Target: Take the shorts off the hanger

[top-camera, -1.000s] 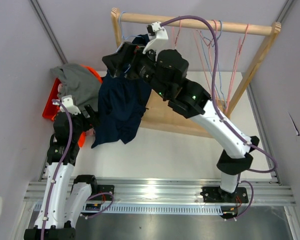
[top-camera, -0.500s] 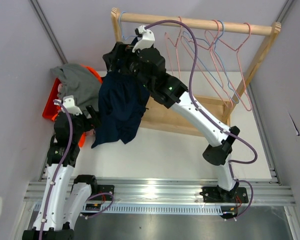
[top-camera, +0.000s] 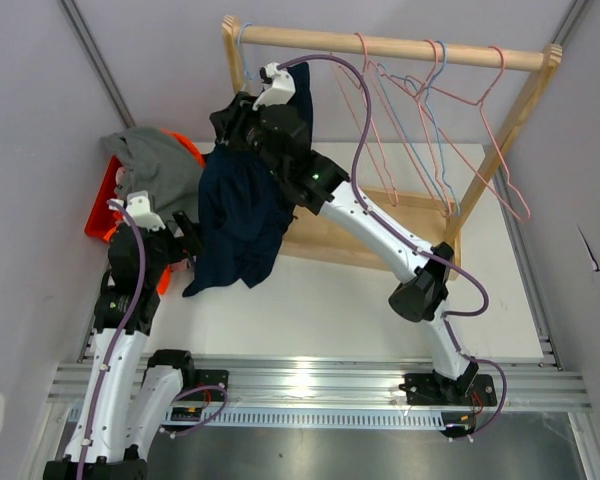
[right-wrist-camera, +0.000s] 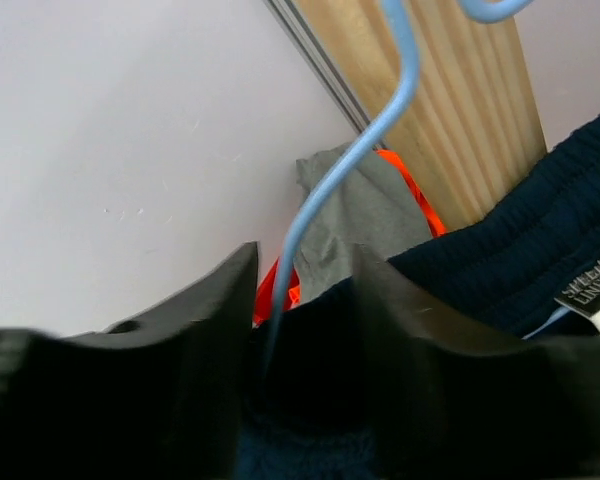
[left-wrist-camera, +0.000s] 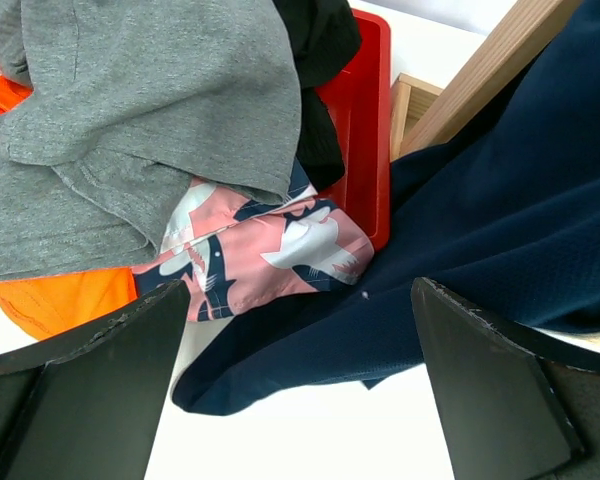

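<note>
My left gripper swings and turns toward the right in the top view onto the navy shorts' lower cloth (top-camera: 228,250) (left-wrist-camera: 325,345) next. The cloth hangs beside the gripper's empty fingers.
Navy blue shorts (top-camera: 240,215) hang from a light blue hanger (right-wrist-camera: 380,120) at the left end of the wooden rail (top-camera: 400,47). My right gripper (top-camera: 235,120) is at their waistband. In the right wrist view its jaws (right-wrist-camera: 305,300) stand narrow, with the hanger wire and dark navy cloth (right-wrist-camera: 540,250) between them. My left gripper (top-camera: 183,240) is open low beside the shorts' hem (left-wrist-camera: 500,230), with nothing between its fingers (left-wrist-camera: 90,390). Grey shorts (left-wrist-camera: 130,120), pink patterned shorts (left-wrist-camera: 270,250), orange shorts (left-wrist-camera: 60,300) and black shorts (left-wrist-camera: 315,50) lie piled in the red bin (left-wrist-camera: 365,120).
Several bare pink and blue hangers (top-camera: 430,110) hang on the rail's right half, swung out to the right. The rack's wooden base (top-camera: 350,240) and slanted post (top-camera: 500,140) stand behind the shorts. The red bin (top-camera: 98,215) sits at the far left against the wall.
My right arm has reached left along the rail to the shorts' waistband, and its jaws have narrowed there. The bare hangers have swung right. The left arm has not moved.
</note>
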